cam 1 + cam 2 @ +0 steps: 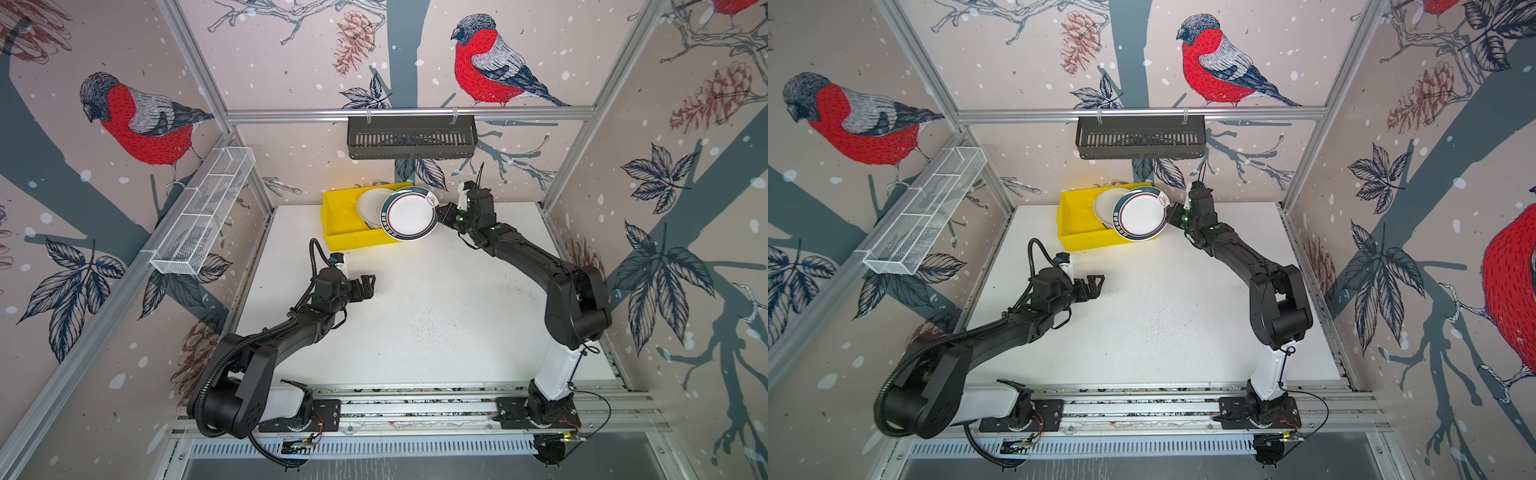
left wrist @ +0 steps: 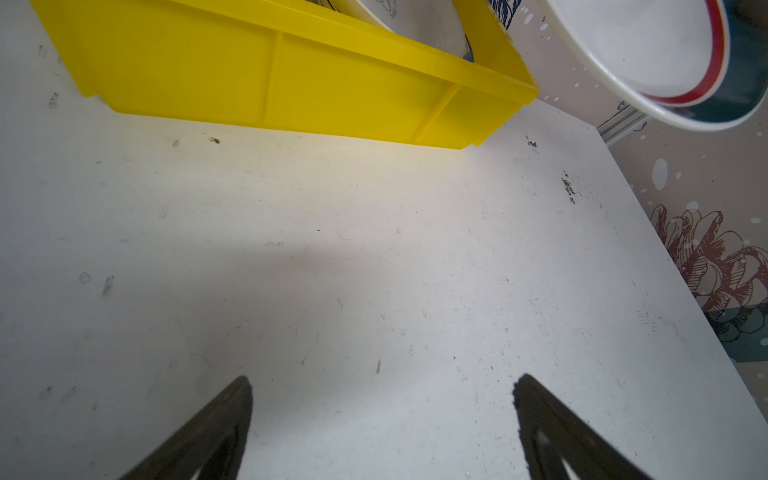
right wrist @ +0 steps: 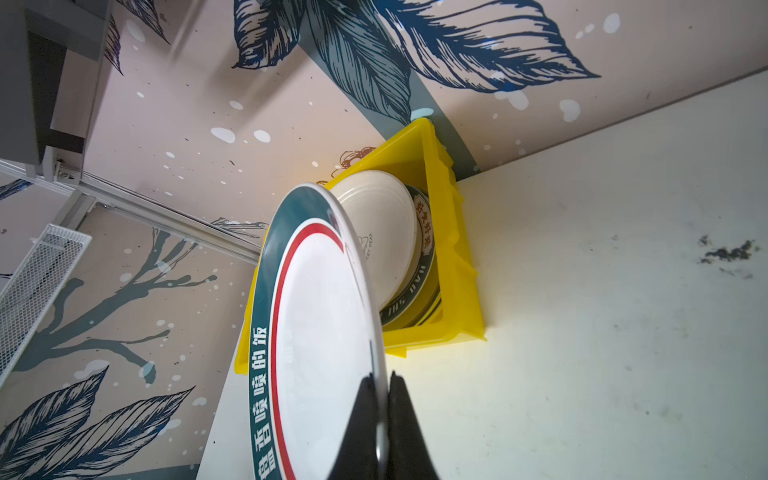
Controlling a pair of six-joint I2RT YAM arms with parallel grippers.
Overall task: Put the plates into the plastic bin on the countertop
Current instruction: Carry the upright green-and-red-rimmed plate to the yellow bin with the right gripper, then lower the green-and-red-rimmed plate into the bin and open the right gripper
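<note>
The cream plate (image 1: 371, 202) (image 3: 374, 224) leans below and outward of the held plate, so my right gripper needs to carry that one outward and down onto it and release the white plate's rim.
The yellow plastic bin (image 1: 338, 226) (image 1: 1075, 226) sits at the back of the white countertop (image 1: 415, 316). A cream plate (image 1: 371, 202) (image 3: 374, 224) leans inside it on a green-rimmed plate (image 3: 427, 243). My right gripper (image 1: 441, 212) (image 1: 1173, 214) (image 3: 380, 380) is shut on the rim of a white plate with a green lettered rim and a red stripe (image 1: 409, 214) (image 1: 1139, 215) (image 3: 320, 332). The plate hangs tilted over the bin's right end. My left gripper (image 1: 368, 286) (image 1: 1096, 284) (image 2: 382, 382) stands open and empty over the countertop, in front of the bin (image 2: 291, 79).
A dark slotted basket (image 1: 411, 137) hangs on the back rail above the bin. A white wire-mesh tray (image 1: 203, 212) is fixed along the left wall. Aluminium rails (image 1: 415, 405) run along the front edge, carrying both arm bases.
</note>
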